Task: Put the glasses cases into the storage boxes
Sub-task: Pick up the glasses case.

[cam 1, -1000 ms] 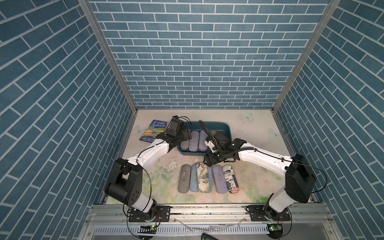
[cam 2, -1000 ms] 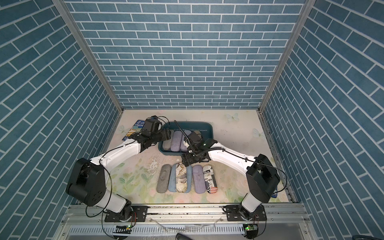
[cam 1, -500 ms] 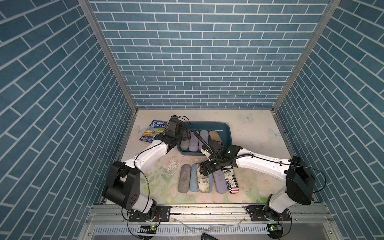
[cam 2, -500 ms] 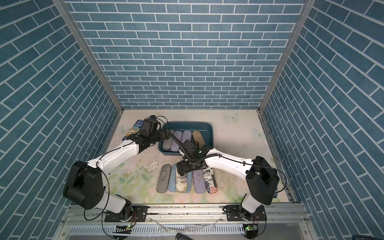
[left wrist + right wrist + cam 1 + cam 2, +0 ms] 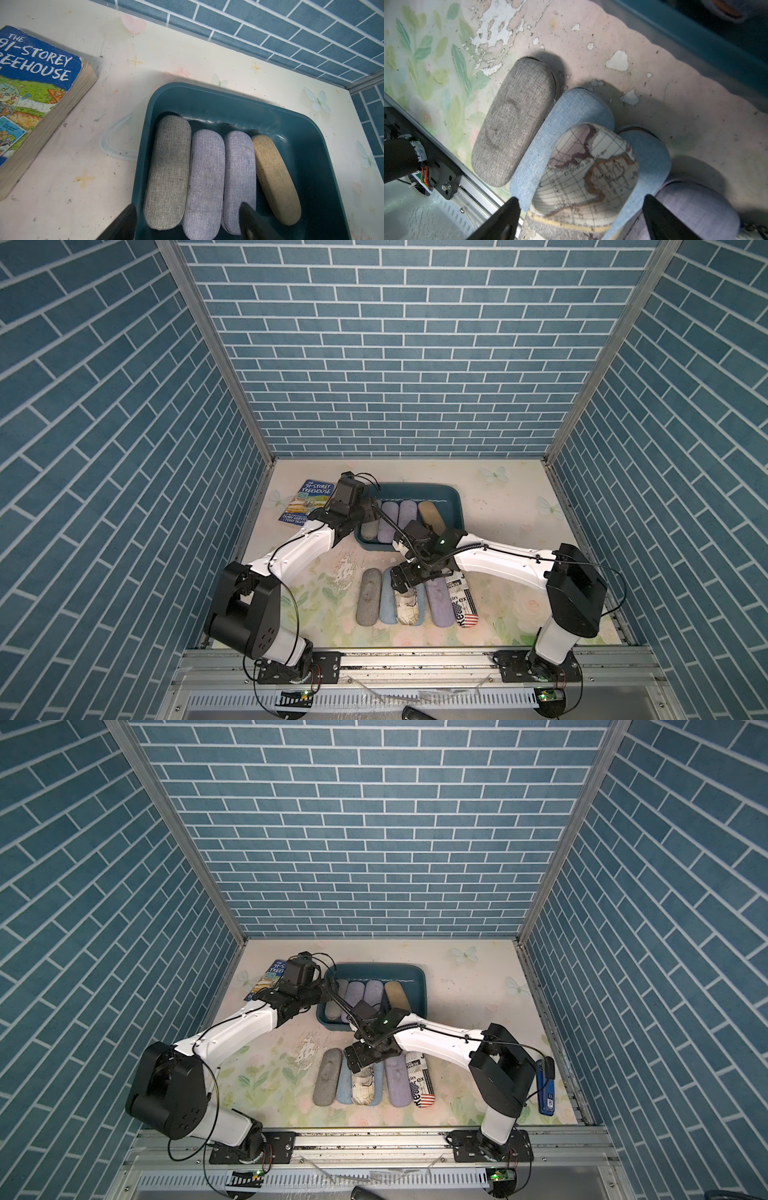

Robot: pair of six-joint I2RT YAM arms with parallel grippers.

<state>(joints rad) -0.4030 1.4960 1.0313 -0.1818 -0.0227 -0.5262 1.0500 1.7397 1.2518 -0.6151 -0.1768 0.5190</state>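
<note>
The map-print case point(image 5: 407, 608) lies on top of the light blue ones, above its neighbours, so I should lower my right gripper onto it and close across its long sides.
The dark teal storage box point(image 5: 415, 488) holds a grey case point(image 5: 168, 166), two lilac ones point(image 5: 205, 176) and a tan one point(image 5: 274, 176). My left gripper point(image 5: 187, 205) hovers open over the box's near left end, holding nothing. On the table in front lie several glasses cases in a row: grey point(image 5: 368, 601), light blue point(image 5: 571, 112), lilac point(image 5: 439, 603) and newspaper-and-flag print point(image 5: 463, 601). A map-print case point(image 5: 591, 166) rests on top of two light blue ones. My right gripper point(image 5: 581, 199) stands open just above it, one finger on each side.
A paperback book point(image 5: 309, 506) lies left of the box, near the left wall. A blue-and-black stapler-like object point(image 5: 545, 1085) sits by the right wall, behind the right arm. The metal front rail point(image 5: 415, 651) runs close to the row's near ends.
My right gripper has moved from the box's near edge toward the front, over the map-print case, and its jaws have opened wider. The left gripper has hardly moved.
</note>
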